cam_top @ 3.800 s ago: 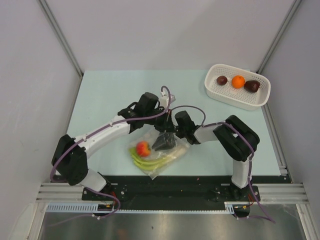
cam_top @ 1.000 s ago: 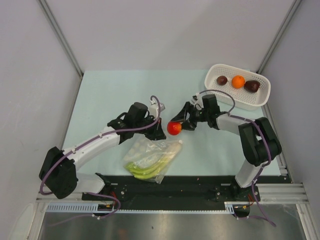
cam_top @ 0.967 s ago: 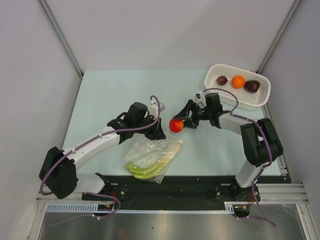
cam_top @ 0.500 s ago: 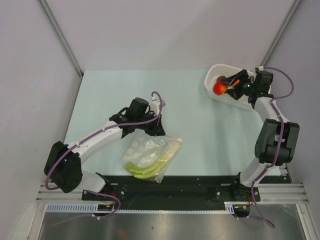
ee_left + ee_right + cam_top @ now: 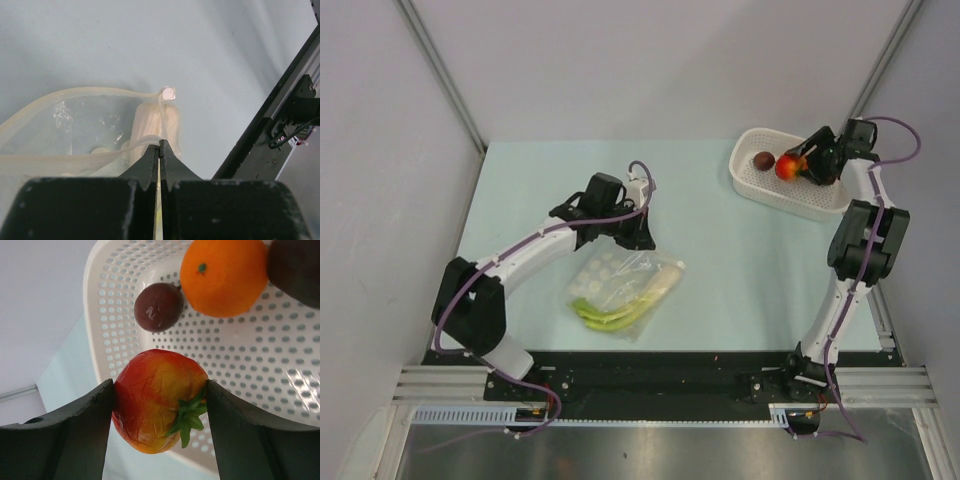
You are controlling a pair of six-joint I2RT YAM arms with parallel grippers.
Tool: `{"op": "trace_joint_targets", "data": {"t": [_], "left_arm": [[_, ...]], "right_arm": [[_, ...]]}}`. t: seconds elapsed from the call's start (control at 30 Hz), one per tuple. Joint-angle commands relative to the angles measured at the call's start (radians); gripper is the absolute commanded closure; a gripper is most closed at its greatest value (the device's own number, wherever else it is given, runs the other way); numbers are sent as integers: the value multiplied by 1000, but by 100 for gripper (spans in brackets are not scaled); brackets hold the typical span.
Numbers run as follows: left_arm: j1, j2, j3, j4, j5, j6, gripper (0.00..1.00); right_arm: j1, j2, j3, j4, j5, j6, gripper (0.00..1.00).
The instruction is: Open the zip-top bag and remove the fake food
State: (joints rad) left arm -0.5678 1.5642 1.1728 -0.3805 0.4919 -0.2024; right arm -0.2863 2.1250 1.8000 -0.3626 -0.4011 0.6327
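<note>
Next, my right gripper moves down and to the left in the top view to the bottom of the basket beside the purple-brown lump (image 5: 766, 181), because that spot lies empty.
The clear zip-top bag (image 5: 620, 290) lies on the table in front of the left arm, with green stalks (image 5: 610, 316) and a pale beige piece (image 5: 154, 125) inside. My left gripper (image 5: 638, 240) is shut on the bag's upper edge (image 5: 135, 145). My right gripper (image 5: 794, 166) is shut on the red tomato (image 5: 157, 399) and holds it over the white basket (image 5: 760, 190). The tomato also shows in the top view (image 5: 785, 166). A purple-brown lump (image 5: 158, 306) and the orange ball (image 5: 223, 276) lie in the basket; a second dark lump (image 5: 295, 270) sits at its right.
The white perforated basket (image 5: 105, 315) stands at the table's back right corner. A black rail (image 5: 650, 370) runs along the near edge, also in the left wrist view (image 5: 280, 115). Grey walls enclose the table.
My right gripper carried the tomato from the table's middle to over the basket. My left gripper kept its grip on the bag's edge and shifted slightly back.
</note>
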Motion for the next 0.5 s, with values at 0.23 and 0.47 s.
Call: {"op": "trace_joint_targets", "data": {"t": [0.23,0.47], "left_arm": [[17,128,205,-12,66,40,100],[19,152,237,-17,88,18,100]], "right_arm": [[85,266,349,-193,24,-79,64],[104,297,386,-236,8,-88,23]]}}
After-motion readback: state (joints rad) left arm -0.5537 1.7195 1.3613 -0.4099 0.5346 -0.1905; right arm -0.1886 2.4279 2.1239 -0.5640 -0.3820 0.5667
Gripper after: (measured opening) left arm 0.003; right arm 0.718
